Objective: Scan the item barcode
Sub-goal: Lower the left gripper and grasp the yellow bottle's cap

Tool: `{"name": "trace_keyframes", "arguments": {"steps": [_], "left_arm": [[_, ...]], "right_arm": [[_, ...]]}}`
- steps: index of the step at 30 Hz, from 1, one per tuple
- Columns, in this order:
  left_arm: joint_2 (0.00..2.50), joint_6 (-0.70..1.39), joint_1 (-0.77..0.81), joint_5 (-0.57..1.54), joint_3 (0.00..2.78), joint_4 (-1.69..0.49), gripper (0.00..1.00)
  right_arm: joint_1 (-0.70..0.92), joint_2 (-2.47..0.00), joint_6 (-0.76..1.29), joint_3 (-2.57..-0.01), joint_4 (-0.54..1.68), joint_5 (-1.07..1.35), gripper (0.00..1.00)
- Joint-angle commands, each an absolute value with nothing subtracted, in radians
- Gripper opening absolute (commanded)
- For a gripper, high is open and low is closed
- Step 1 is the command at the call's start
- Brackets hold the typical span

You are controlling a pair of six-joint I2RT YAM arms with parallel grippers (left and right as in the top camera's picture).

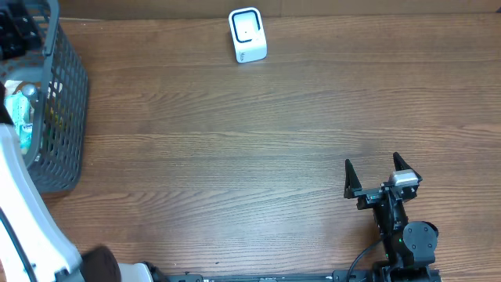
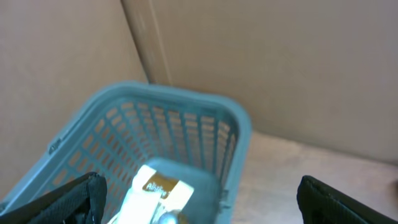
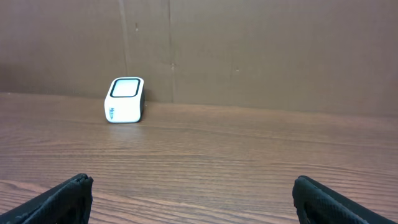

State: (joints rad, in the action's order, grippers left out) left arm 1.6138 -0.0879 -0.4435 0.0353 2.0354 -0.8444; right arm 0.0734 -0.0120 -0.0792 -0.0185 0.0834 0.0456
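My left gripper should next tilt down and lower into the basket onto the round grey lid beside the white item. The lid is below the basket's rim.
A white barcode scanner with a pale window edged in a dark line stands at the back middle of the table, and shows left of centre in the right wrist view. A white item with a brown label lies inside the grey mesh basket. My left gripper hangs open above that basket, over the item, with nothing between its fingers. My right gripper stands open and empty over bare wood at the front right, shown as the right gripper.
The basket sits at the table's left edge with several packaged goods in it. My white left arm reaches over it from the front left. A brown cardboard wall backs the table.
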Motion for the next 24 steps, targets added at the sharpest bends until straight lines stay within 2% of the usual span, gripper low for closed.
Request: {"name": "trace_keyframes", "arguments": {"steps": [1,13,19,24], "left_arm": [[1.716,-0.143,-0.481,0.09,2.081,-0.889,1.0],[1.894,-0.225,-0.637,0.237,2.08,-0.966,0.98],[1.952,-0.273,-0.682,0.24,2.078,-0.989,0.88],[2.009,-0.331,-0.686,0.319,2.077,-1.019,0.85]], "right_arm": [[0.072,-0.011,-0.08,-0.008,0.081,0.047,1.0],[0.072,-0.011,-0.08,-0.008,0.081,0.047,1.0],[0.072,-0.011,-0.08,-0.008,0.081,0.047,1.0],[0.072,-0.011,-0.08,-0.008,0.081,0.047,1.0]]}}
